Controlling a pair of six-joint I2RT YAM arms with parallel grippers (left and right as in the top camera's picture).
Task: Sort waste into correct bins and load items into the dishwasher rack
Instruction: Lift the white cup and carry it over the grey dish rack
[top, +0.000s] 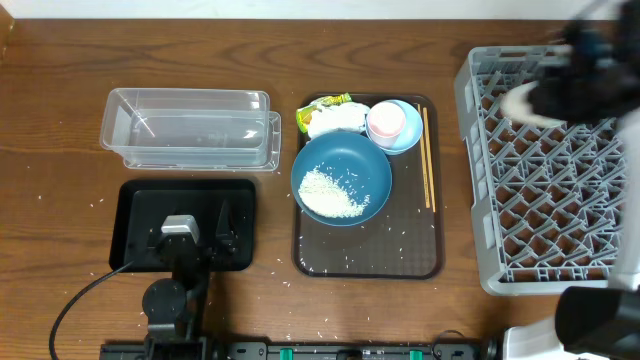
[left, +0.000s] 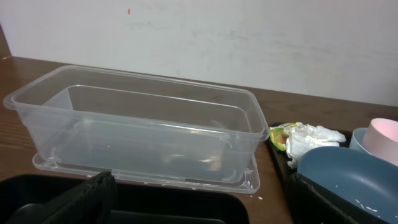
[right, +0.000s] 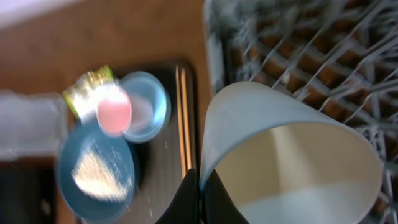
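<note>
The rack is empty, so my right gripper needs to turn and lower next, to the right in the overhead view, and release the small white cup on the rack's far wires.
My right gripper (right: 200, 186) is shut on the rim of the small white cup (right: 292, 155), holding it tilted over the left part of the grey dishwasher rack (top: 550, 190); from overhead the cup (top: 522, 100) and arm are blurred. A dark-blue bowl (top: 340, 178) holds white rice (top: 330, 193). The pink cup (top: 386, 120) sits in the light-blue bowl (top: 408, 135). The tissue with its yellow-green wrapper (top: 328, 115) lies behind them, and the chopsticks (top: 428, 158) lie to their right. My left gripper (top: 195, 232) hangs open over the black tray (top: 135, 205), in front of the clear container (left: 143, 124).
The bowls, tissue and chopsticks all rest on a dark brown serving tray (top: 365, 250) at the table's middle. Stray rice grains are scattered on that tray and on the wood near the front edge. A black cable (top: 75, 305) runs from the left arm's base.
</note>
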